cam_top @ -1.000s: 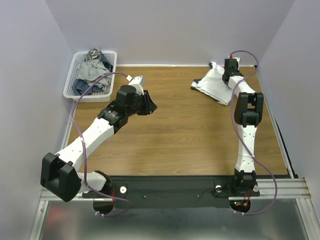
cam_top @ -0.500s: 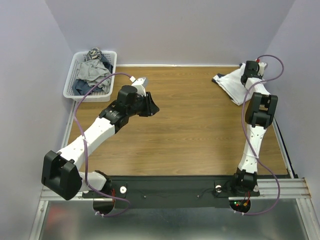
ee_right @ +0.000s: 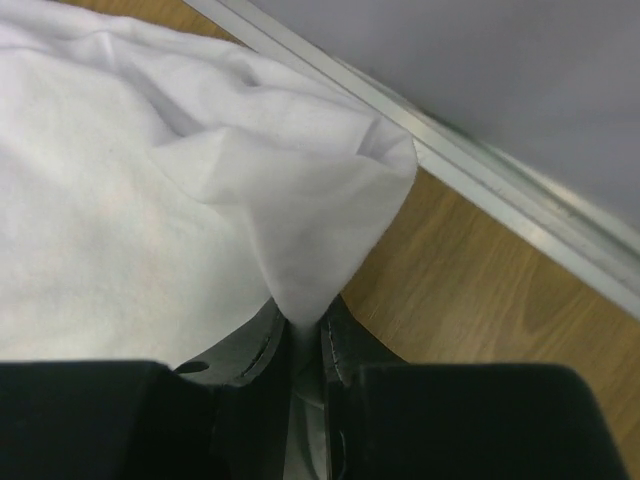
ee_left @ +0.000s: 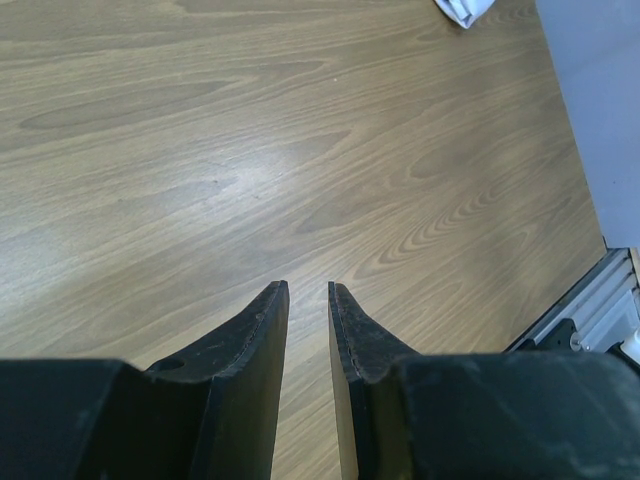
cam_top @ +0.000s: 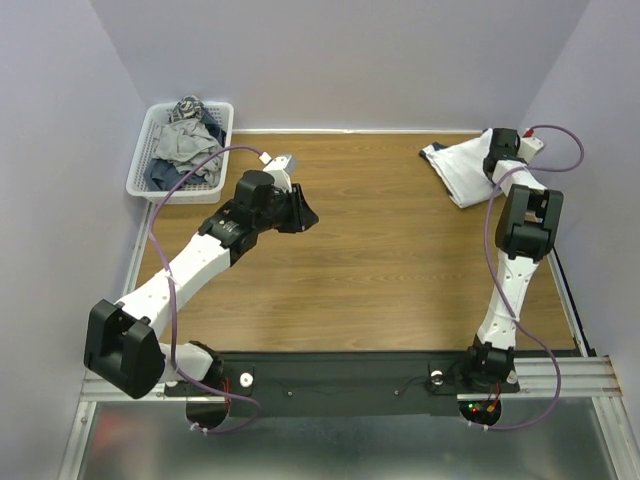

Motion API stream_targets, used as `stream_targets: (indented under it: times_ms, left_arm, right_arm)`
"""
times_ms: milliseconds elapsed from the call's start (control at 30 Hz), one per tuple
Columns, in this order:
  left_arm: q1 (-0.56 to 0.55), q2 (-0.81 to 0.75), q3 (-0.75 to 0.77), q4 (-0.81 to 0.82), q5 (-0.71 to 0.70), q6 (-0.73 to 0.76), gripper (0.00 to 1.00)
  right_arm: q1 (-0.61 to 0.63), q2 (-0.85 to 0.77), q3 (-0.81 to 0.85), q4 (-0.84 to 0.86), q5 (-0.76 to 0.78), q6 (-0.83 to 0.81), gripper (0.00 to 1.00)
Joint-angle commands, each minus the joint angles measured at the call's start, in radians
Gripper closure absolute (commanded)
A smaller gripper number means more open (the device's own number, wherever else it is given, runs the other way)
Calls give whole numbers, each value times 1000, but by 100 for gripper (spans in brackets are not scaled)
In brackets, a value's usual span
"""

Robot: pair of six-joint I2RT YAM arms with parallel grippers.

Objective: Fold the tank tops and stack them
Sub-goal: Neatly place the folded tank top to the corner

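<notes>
I will turn the tank top's pinched fold with my right gripper next, moving a little outward, and release it on the table, because the tank top lies at an angle to the table's back edge.
A white tank top lies bunched at the table's back right corner, and its navy trim barely shows. My right gripper is over its right edge. In the right wrist view the gripper is shut on a pinched fold of the white tank top, which spreads up and to the left. My left gripper hovers left of the table's middle. Its jaws stand a little apart, open, with only bare wood between them. A corner of the tank top shows at the top of the left wrist view.
A white mesh basket at the back left holds a heap of grey and dark clothes. A metal rail runs along the wall just beyond the held fold. The table's front edge rail shows in the left wrist view.
My right arm has pulled the tank top to the right, closer to the back right corner. The left arm has hardly moved.
</notes>
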Motion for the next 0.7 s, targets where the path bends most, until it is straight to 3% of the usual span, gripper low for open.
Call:
stream_targets:
  times_ms: [0, 167, 400, 433, 533, 567, 667]
  left_arm:
    - [4, -8, -6, 34, 22, 15, 66]
    - [4, -13, -10, 34, 24, 18, 66]
    - [6, -22, -13, 37, 24, 15, 66]
    - [7, -22, -15, 38, 24, 13, 66]
    - [9, -25, -18, 40, 24, 12, 66]
    - [9, -25, -18, 40, 24, 12, 66]
    - [9, -28, -22, 41, 18, 9, 66]
  right_arm:
    - [9, -14, -99, -52, -140, 250, 88]
    - [0, 20, -71, -59, -184, 436, 92]
    - [-24, 61, -1, -57, -264, 551, 90]
    - [-26, 61, -5, -59, -284, 559, 87]
    - [-26, 43, -28, -59, -293, 560, 65]
    - [-26, 34, -41, -59, -292, 557, 50]
    - [-26, -24, -84, -59, -302, 528, 38]
